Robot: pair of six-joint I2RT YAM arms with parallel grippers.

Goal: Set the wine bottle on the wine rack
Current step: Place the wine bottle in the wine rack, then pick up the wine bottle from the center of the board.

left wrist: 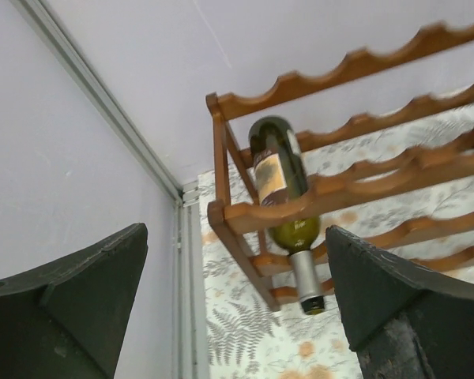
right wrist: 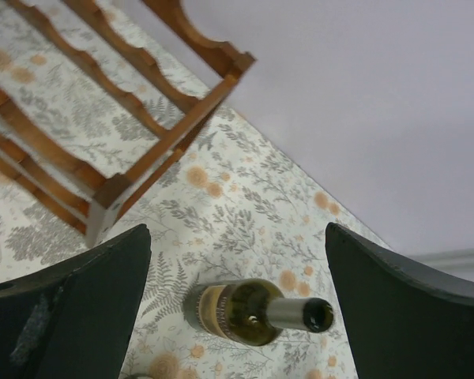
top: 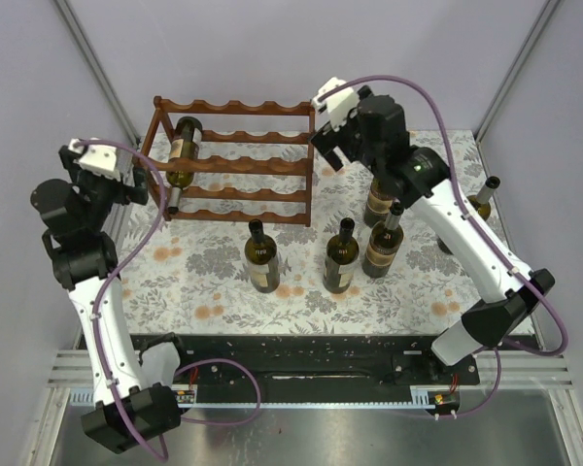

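Observation:
The standing bottle is still outside the rack, so my right gripper will next go to the right in the top view and down onto the standing bottle's neck point(right wrist: 289, 313).
The reddish-brown wine rack point(top: 243, 160) stands at the back of the table. One green wine bottle point(top: 183, 153) lies across its left end, neck toward the front; it also shows in the left wrist view point(left wrist: 278, 178) resting on the rack's rails point(left wrist: 355, 185). My left gripper point(top: 142, 181) is open and empty, just left of the rack and apart from that bottle. My right gripper point(top: 330, 146) is open and empty, raised beside the rack's right end point(right wrist: 154, 118). In the right wrist view a standing wine bottle point(right wrist: 241, 312) is below, between the fingers point(right wrist: 87, 292) but lower.
Three wine bottles stand on the floral cloth in front of the rack: one point(top: 262, 257), another point(top: 340, 257) and a third point(top: 382, 243). Another point(top: 377, 202) is partly hidden under my right arm. One more point(top: 478, 206) stands at the right edge. Walls close in on both sides.

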